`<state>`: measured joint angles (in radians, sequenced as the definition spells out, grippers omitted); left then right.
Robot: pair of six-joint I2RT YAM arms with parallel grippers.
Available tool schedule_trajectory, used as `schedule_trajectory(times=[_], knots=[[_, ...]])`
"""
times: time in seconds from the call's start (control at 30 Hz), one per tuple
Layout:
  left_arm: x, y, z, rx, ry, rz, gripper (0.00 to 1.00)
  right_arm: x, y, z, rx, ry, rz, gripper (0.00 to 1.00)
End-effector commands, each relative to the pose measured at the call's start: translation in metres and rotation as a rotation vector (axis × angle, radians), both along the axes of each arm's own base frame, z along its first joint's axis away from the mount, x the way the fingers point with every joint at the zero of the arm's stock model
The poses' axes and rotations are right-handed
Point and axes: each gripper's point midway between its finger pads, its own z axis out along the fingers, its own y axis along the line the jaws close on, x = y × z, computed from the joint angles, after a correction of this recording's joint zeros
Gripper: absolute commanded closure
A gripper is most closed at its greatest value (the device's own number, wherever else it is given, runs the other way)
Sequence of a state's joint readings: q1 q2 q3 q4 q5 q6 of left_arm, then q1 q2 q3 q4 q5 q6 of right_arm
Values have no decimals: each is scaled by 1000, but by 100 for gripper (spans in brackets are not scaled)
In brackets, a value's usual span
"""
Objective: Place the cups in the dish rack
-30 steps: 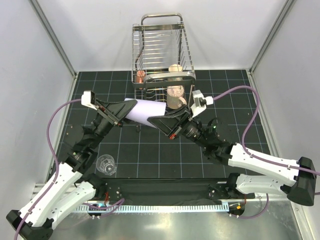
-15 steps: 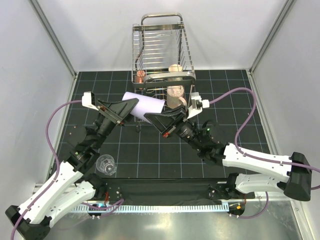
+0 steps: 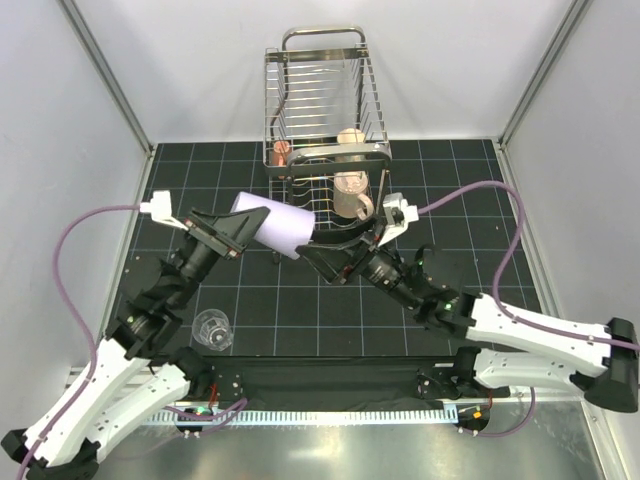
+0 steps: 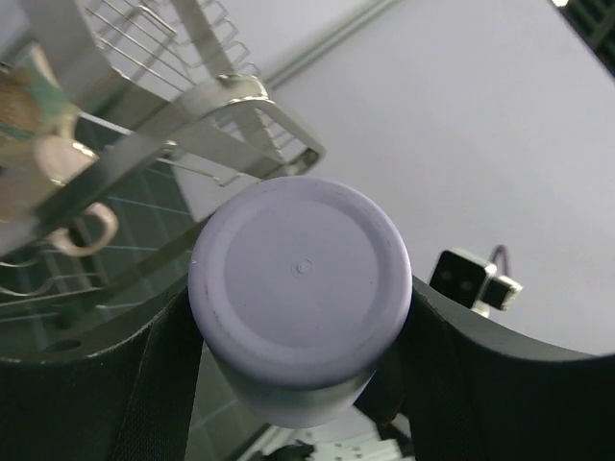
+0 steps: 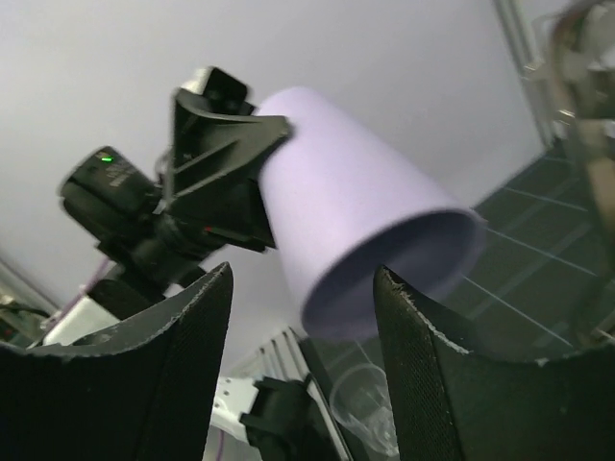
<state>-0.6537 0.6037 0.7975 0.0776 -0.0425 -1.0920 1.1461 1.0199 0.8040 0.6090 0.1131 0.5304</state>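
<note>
Next I should take my left gripper outward, tip it downward and release the tumbler (image 3: 276,226) on the rack's empty lower wires, as they lie outward of and below it.
The lavender tumbler (image 3: 276,226) hangs tilted in mid-air in front of the dish rack (image 3: 322,95). My left gripper (image 3: 238,230) is shut on its closed end (image 4: 300,279), one finger (image 4: 106,384) on each side. My right gripper (image 3: 322,256) stands open just off the tumbler's open mouth (image 5: 404,259), its fingers (image 5: 144,375) apart and not touching it. A tan mug (image 3: 350,137) and a pinkish-beige mug (image 3: 351,196) sit in the rack. The clear glass (image 3: 213,328) stands on the mat near the left arm.
The steel wire rack (image 4: 207,101) stands at the back middle of the black gridded mat (image 3: 480,200), with a small pink item (image 3: 281,150) at its left side. White walls and metal posts close in the sides. The glass (image 5: 370,408) shows below the tumbler.
My right gripper has opened, let go of the tumbler and drawn back. My left gripper has closed on the tumbler's base and carried it a little to the left.
</note>
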Motion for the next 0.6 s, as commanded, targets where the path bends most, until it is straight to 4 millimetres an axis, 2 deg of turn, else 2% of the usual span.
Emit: schedule_trajectory(times=[0.0, 0.03, 0.07, 0.13, 0.27, 0.33, 0.37, 0.53, 0.57], knots=[[2, 33, -11, 204, -39, 171, 100, 19, -34, -13, -122, 74, -176, 38], [6, 43, -30, 315, -11, 224, 100, 18, -50, -8, -128, 70, -212, 38], [7, 50, -30, 350, -13, 256, 100, 25, -63, -20, -186, 99, -275, 38], [12, 65, -45, 443, 28, 329, 100, 24, -89, -23, -221, 107, -338, 37], [26, 89, -62, 599, 45, 465, 100, 23, -132, -20, -241, 98, -435, 35], [34, 91, -67, 647, 50, 496, 100, 23, -146, -24, -258, 107, -472, 34], [40, 97, -64, 647, 50, 545, 100, 20, -156, -19, -238, 104, -480, 34], [69, 99, -68, 668, 55, 597, 100, 17, -179, -21, -247, 113, -522, 34], [84, 111, -75, 673, 93, 633, 100, 16, -181, -24, -257, 115, -520, 34]])
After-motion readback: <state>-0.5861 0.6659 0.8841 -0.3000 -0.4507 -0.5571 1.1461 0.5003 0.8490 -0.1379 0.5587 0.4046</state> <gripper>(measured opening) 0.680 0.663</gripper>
